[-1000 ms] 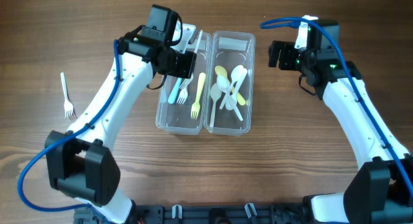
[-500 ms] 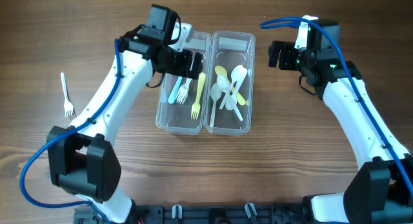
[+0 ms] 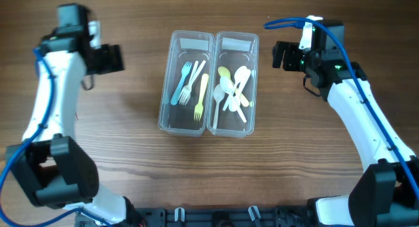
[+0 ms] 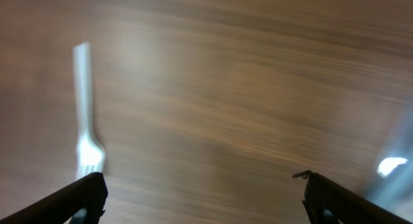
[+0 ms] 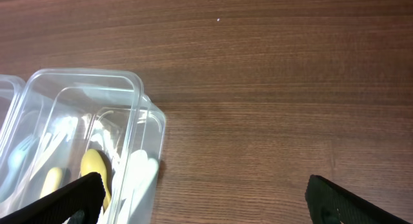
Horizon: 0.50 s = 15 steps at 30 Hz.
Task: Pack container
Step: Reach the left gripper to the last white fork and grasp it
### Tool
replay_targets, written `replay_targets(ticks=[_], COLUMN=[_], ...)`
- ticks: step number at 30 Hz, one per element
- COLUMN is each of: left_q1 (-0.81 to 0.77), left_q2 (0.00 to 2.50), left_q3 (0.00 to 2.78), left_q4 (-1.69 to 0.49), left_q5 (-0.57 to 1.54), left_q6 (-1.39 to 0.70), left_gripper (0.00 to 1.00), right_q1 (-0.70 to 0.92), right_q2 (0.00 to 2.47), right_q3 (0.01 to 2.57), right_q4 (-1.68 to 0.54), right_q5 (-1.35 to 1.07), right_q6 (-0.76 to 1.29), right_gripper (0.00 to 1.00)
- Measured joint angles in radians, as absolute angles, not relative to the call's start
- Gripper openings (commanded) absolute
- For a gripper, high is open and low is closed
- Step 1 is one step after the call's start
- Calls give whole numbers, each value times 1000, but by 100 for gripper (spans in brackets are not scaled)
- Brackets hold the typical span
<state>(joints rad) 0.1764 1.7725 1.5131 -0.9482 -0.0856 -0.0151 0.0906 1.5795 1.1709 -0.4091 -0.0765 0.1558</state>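
I will move my left gripper to the left in its wrist view and down onto the fork's handle (image 4: 84, 95), because the white fork (image 4: 85, 130) lies loose on bare wood.
Two clear containers stand side by side mid-table. The left container (image 3: 169, 116) holds blue, white and yellow forks (image 3: 190, 83). In the right container (image 3: 252, 119) lie yellow and white spoons (image 3: 232, 89). My left gripper (image 3: 110, 59) hangs open and empty far to the left of them. The blurred left wrist view shows that gripper (image 4: 203, 201) over bare wood, with a white fork (image 4: 85, 130) on the table at its left. My right gripper (image 3: 281, 55) is open and empty, right of the containers. In its wrist view the right gripper (image 5: 206, 201) has the spoon container (image 5: 139, 95) at its left.
The wooden table (image 3: 131, 155) carries nothing else. In the overhead view my left arm (image 3: 49, 103) covers the spot where the loose fork lies. The arm bases stand at the near edge.
My left gripper has opened, left a white fork in the left container, and swung far left away from it. The right arm has not moved.
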Motion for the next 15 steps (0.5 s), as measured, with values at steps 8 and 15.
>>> replay_targets(ticks=[8, 15], left_q1=[411, 498], left_q2=[1773, 1773], left_q3=[1384, 1274], left_q4=[-820, -694], left_q5=[-100, -55], left_q6=[-60, -70], left_gripper=[100, 98], right_q1=[91, 91], right_q2=[1579, 1579], right_q3=[1171, 1171], right_q4=[-409, -409], right_q5=[-76, -77], right_q6=[156, 156], right_gripper=[100, 100])
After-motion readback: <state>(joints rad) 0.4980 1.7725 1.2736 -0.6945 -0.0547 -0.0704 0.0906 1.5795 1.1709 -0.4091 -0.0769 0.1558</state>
